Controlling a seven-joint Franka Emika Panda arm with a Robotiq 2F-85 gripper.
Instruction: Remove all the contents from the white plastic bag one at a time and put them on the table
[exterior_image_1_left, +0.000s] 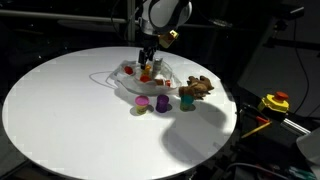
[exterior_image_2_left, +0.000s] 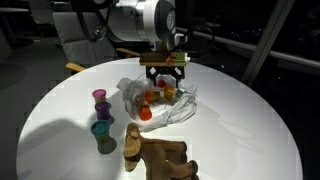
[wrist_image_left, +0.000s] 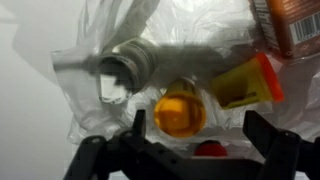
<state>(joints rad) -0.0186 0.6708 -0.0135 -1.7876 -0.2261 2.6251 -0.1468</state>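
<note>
The gripper moves down into the bag (exterior_image_1_left: 128, 82) next, shifting slightly to the left in the wrist view to straddle the orange cup, because it sits nearer one fingertip.
The white plastic bag (exterior_image_1_left: 128, 82) (exterior_image_2_left: 182, 104) lies crumpled and open on the round white table (exterior_image_1_left: 70, 120) (exterior_image_2_left: 240, 130). My gripper (exterior_image_1_left: 148, 62) (exterior_image_2_left: 163, 76) (wrist_image_left: 200, 128) hangs open just above it, holding nothing. In the wrist view, an orange cup (wrist_image_left: 180, 112) lies in the bag between my fingertips. Beside it are an orange-yellow piece (wrist_image_left: 240, 85), a small red piece (wrist_image_left: 208, 150), a greyish cylinder (wrist_image_left: 125, 65) and a red-labelled can (wrist_image_left: 292, 25). Three small cups (exterior_image_1_left: 163, 103) (exterior_image_2_left: 100, 112) and a brown lumpy figure (exterior_image_1_left: 200, 88) (exterior_image_2_left: 155, 155) stand on the table outside the bag.
A yellow and red device (exterior_image_1_left: 275, 102) sits off the table on a dark stand. Dark surroundings ring the table edge (exterior_image_1_left: 225, 135). The cups stand in a row between the bag and the table's edge.
</note>
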